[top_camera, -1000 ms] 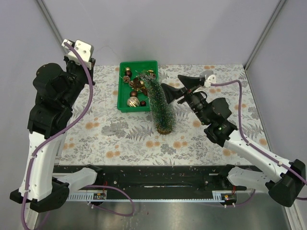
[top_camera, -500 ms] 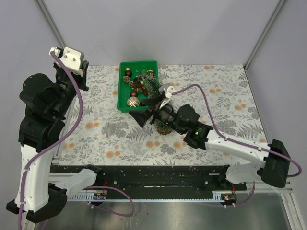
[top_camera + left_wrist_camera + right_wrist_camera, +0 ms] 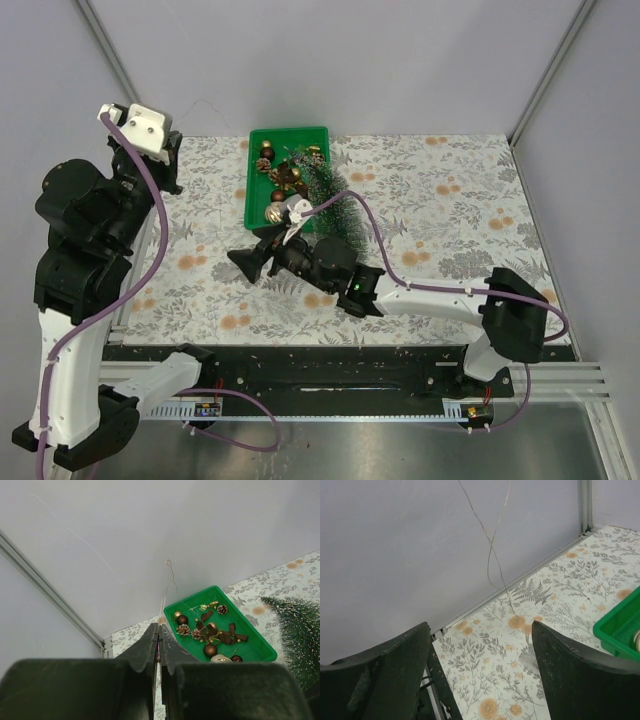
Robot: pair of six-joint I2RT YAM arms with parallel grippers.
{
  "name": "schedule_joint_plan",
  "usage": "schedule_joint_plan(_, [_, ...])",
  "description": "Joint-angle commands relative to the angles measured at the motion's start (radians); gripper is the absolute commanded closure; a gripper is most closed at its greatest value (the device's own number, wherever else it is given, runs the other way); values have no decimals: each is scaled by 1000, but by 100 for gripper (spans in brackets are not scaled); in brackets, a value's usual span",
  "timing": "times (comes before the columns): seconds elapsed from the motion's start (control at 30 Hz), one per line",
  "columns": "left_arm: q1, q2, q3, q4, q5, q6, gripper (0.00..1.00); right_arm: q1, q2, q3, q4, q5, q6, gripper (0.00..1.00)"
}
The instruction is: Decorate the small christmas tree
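Note:
I should move my right gripper to the left in the top view, onto the crossing of the gold thread, because the thread's pieces cross ahead of my open fingers.
The small christmas tree (image 3: 330,197) leans by the green tray's right front corner, its base hidden behind my right arm. It also shows at the right edge of the left wrist view (image 3: 300,630). The green tray (image 3: 289,133) holds brown balls, pine cones and ribbons (image 3: 215,632). My left gripper (image 3: 172,170) is raised at the far left and shut on a thin gold thread (image 3: 165,587) that rises from its tips. My right gripper (image 3: 245,260) is open and empty, low over the tablecloth in front of the tray. The thread (image 3: 492,550) hangs ahead of it.
The patterned tablecloth (image 3: 450,200) covers the table. Grey walls and metal corner posts (image 3: 110,60) close in the back and sides. My right arm (image 3: 420,295) lies across the front middle. A black rail (image 3: 330,370) runs along the near edge.
My right arm has swung from the right of the tree across its front to the left, its open gripper now in front of the tray. My left arm has moved slightly to the front and left.

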State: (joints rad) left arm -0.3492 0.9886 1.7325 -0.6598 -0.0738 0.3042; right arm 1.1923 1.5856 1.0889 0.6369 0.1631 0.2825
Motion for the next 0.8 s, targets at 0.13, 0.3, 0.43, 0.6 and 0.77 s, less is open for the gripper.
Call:
schedule_joint_plan(0.13, [3, -34, 6, 20, 22, -22, 94, 7, 115, 137, 188, 39, -19, 14])
schedule_joint_plan(0.3, [3, -41, -1, 19, 25, -20, 94, 6, 183, 207, 193, 56, -17, 20])
schedule_joint_plan(0.43, [3, -48, -5, 19, 29, -23, 94, 6, 221, 259, 184, 52, -17, 23])
schedule_joint_plan(0.6, [3, -51, -10, 17, 28, -20, 94, 6, 247, 293, 178, 52, -28, 28])
schedule_joint_plan(0.77, [3, -59, -11, 17, 31, -22, 94, 6, 264, 312, 164, 53, -31, 44])
